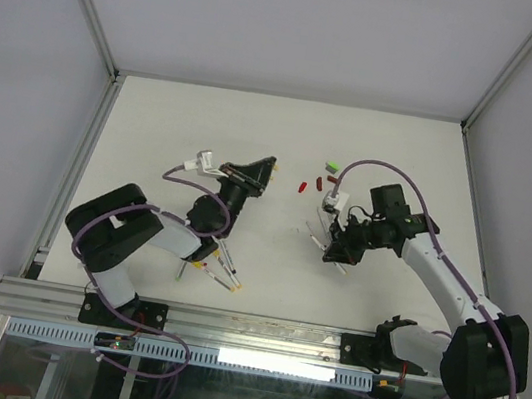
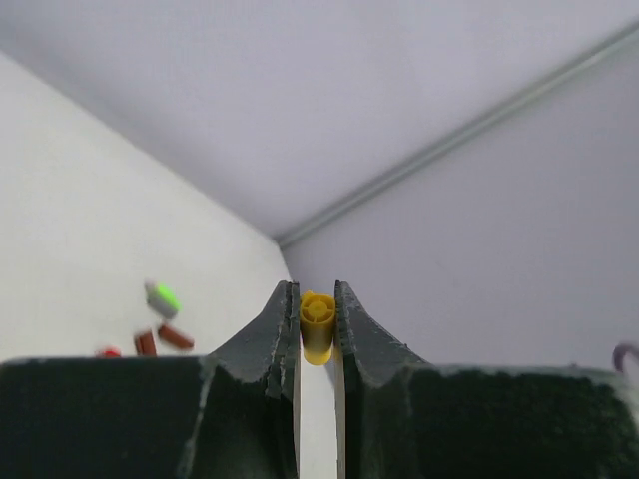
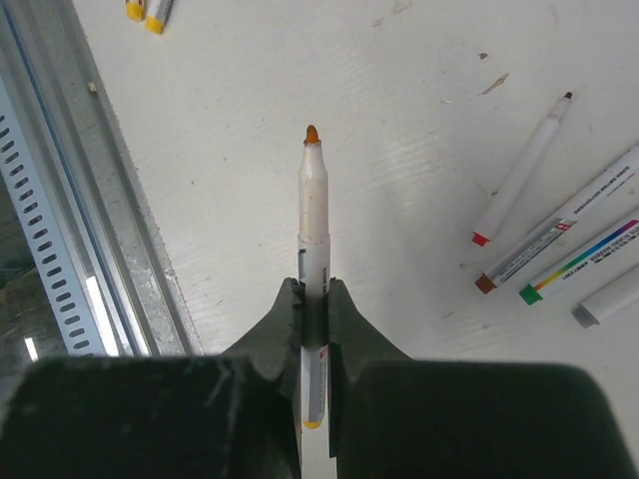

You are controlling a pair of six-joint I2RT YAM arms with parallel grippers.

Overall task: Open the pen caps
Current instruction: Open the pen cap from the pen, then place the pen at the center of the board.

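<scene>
My left gripper moves over the bare tabletop (image 1: 288, 199) beside the red cap and down to release next, since that tabletop lies below it, to its right in the top view.
My left gripper (image 2: 318, 295) is shut on a stubby yellow pen cap (image 2: 318, 325) and holds it above the table; in the top view this gripper (image 1: 269, 168) is left of centre. My right gripper (image 3: 315, 291) is shut on a white pen barrel (image 3: 314, 220) whose orange tip (image 3: 312, 133) is bare; in the top view it (image 1: 338, 250) is right of centre. Loose caps lie between the arms: a green one (image 1: 331, 166), two dark red ones (image 1: 318, 183) and a red one (image 1: 302, 187). The left wrist view shows the green cap (image 2: 162, 296) and dark red caps (image 2: 176, 337).
Several white pens (image 3: 559, 235) lie on the table to the right of the held barrel, all uncapped (image 3: 521, 180). More pens (image 1: 221, 269) lie by the left arm's base. The metal rail (image 3: 80, 220) of the table's near edge runs close to the right gripper.
</scene>
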